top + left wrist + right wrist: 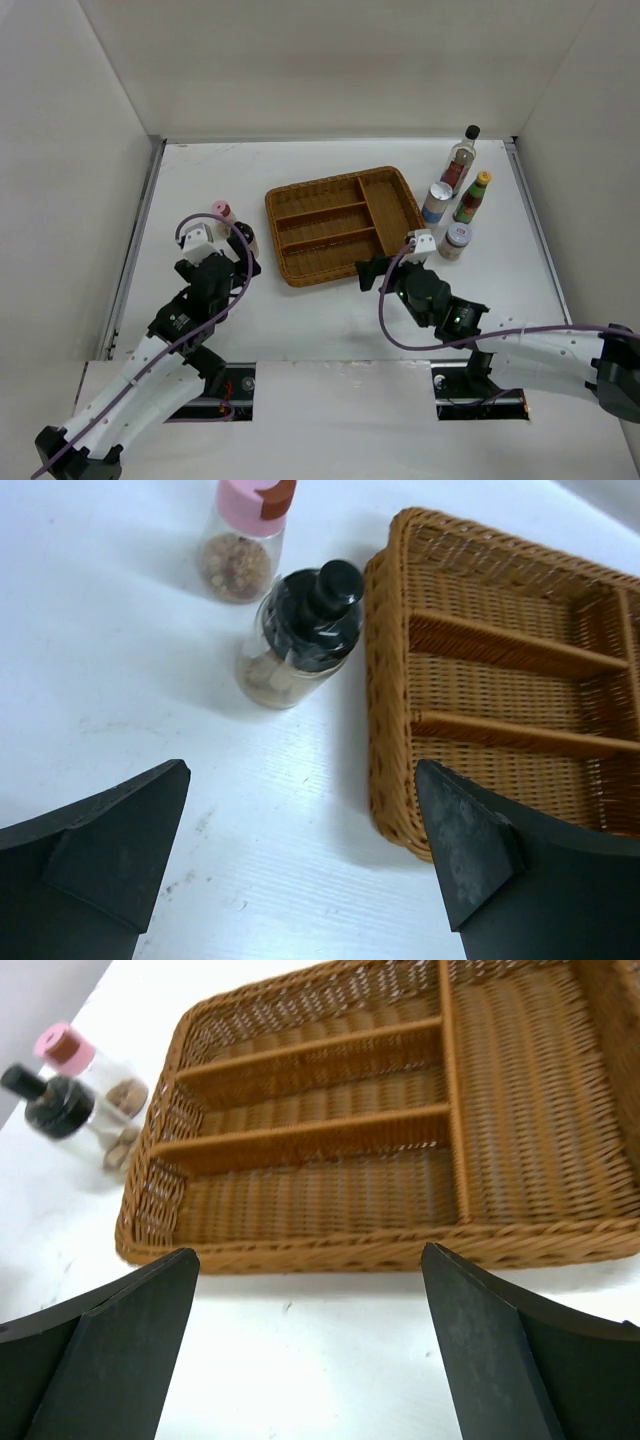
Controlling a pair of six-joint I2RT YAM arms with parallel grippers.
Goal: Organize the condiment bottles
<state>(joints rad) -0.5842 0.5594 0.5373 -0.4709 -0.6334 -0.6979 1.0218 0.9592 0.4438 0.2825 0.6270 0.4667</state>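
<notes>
My left gripper moves outward over the black cap (pixel 243 232) (pixel 324 608) of the squat clear bottle next, nearer than the pink-lidded jar, then goes down.
A pink-lidded jar (pixel 222 213) and a squat clear black-capped bottle (pixel 246 241) stand left of the wicker tray (pixel 385 205). In the left wrist view the jar (pixel 240 540) and the bottle (pixel 300 630) stand ahead of my left gripper (pixel 300 820), which is open and empty above the table. A tall clear black-capped bottle (pixel 462 160), a green orange-capped bottle (pixel 472 198), a silver-lidded blue-label shaker (pixel 437 203) and a white-lidded jar (pixel 456 240) stand right of the tray. My right gripper (pixel 310 1300) is open and empty at the tray's near rim (pixel 380 1250).
The tray's compartments are empty in every view. White walls enclose the table on the left, back and right. My left gripper (pixel 240 262) sits near the tray's left corner and my right gripper (pixel 368 272) near its front right corner.
</notes>
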